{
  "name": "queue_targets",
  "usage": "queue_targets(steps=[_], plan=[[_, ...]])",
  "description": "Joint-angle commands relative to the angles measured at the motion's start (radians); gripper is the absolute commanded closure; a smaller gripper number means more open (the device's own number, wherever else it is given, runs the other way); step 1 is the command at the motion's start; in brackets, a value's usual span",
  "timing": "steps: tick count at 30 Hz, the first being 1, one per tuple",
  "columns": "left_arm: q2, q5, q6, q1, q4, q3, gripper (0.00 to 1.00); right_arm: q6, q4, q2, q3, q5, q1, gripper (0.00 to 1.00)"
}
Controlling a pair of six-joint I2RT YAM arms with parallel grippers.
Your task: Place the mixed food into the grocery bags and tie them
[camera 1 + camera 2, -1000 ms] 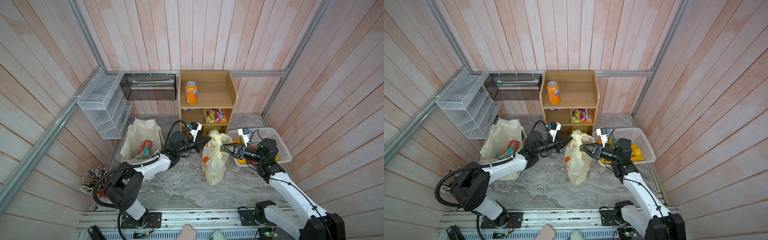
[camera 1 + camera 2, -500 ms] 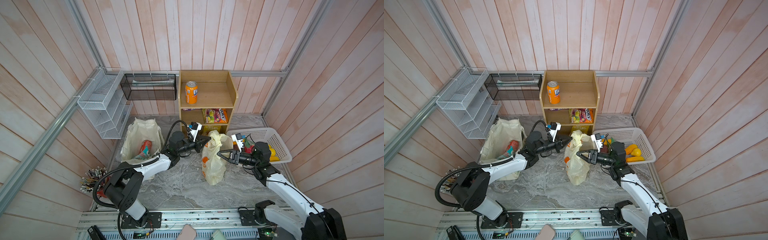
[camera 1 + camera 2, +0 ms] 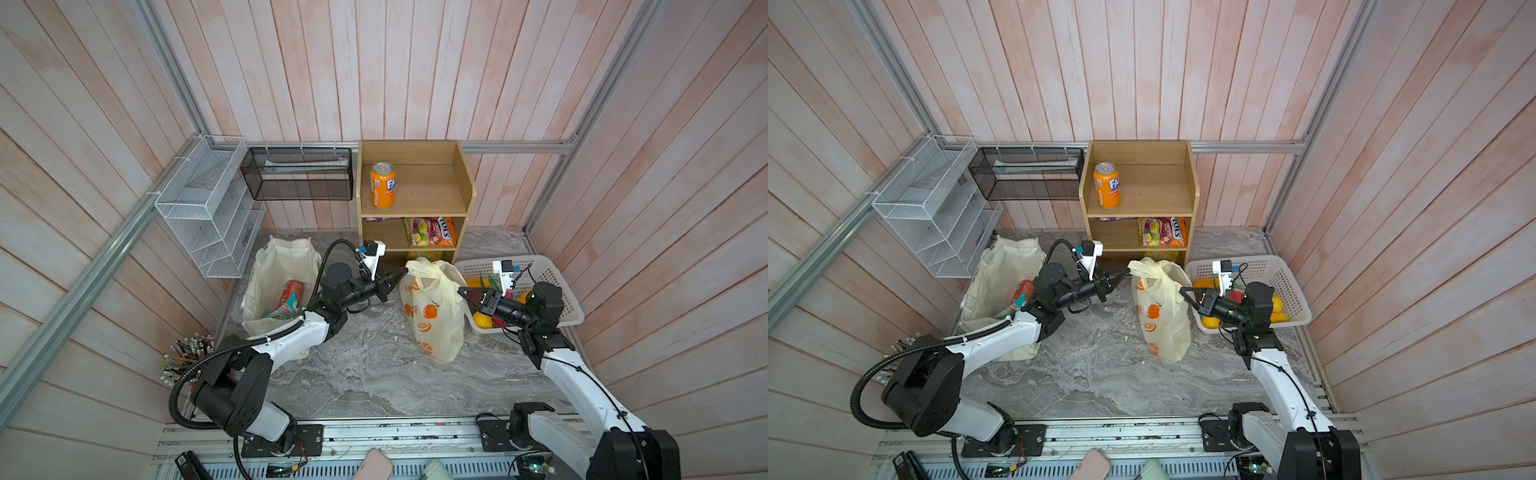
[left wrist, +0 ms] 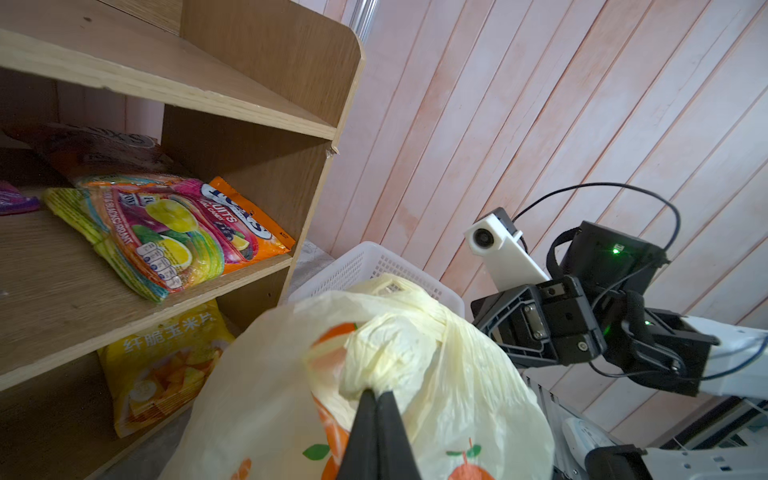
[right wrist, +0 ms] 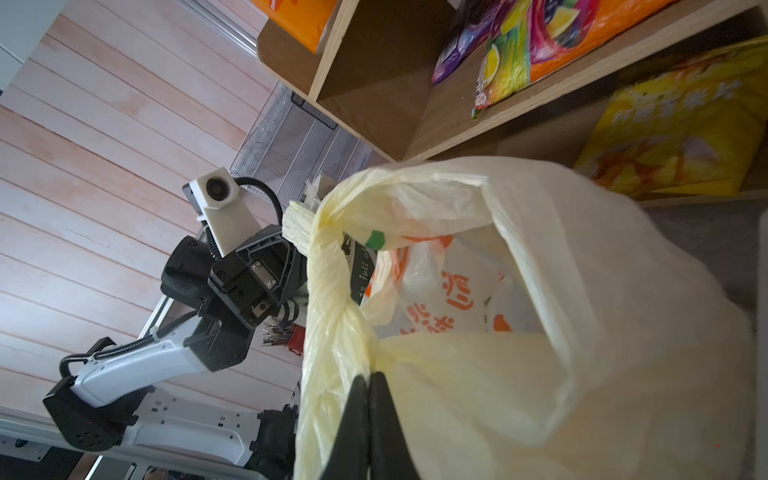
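The bag leaves my right gripper next, after the gripper goes sideways over the white basket, which lies beside it on the side away from the bag.
The pale-yellow plastic grocery bag point(image 3: 432, 316) printed with oranges stands mid-floor in both top views. My left gripper point(image 3: 402, 272) is shut on its twisted left handle point(image 4: 386, 357), seen close in the left wrist view. My right gripper point(image 3: 460, 292) is shut on the plastic at the bag's right rim point(image 5: 374, 353); the mouth gapes between the two grips, showing an orange-and-white packet point(image 5: 436, 291) inside. The cream tote point(image 3: 274, 266) slumps open at the left, holding the red can point(image 3: 293, 289) and the teal packet point(image 3: 286, 309).
Behind the bag stands a wooden shelf point(image 3: 461, 195) with an orange soda can point(image 3: 382, 185) and snack packets point(image 3: 430, 231). A white basket point(image 3: 571, 301) of yellow fruit sits right of the bag, under my right wrist. Wire racks point(image 3: 208, 208) hang on the left wall.
My right gripper shut on the plastic bag's right rim and drew it a little right, toward the basket. The left gripper kept its hold on the left handle.
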Motion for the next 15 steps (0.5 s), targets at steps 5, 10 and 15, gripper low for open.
queue_targets(steps=[5,10,15], plan=[[-0.046,-0.077,-0.019,0.018,0.008,-0.059,1.0,0.051,-0.009,-0.035,-0.015,0.13,-0.056,1.0],[-0.075,-0.155,-0.017,0.036,-0.021,-0.128,1.0,0.099,-0.016,-0.063,-0.07,0.184,-0.179,1.0],[-0.114,-0.202,-0.038,0.069,0.001,-0.212,1.0,0.126,-0.035,-0.083,-0.152,0.232,-0.308,1.0]])
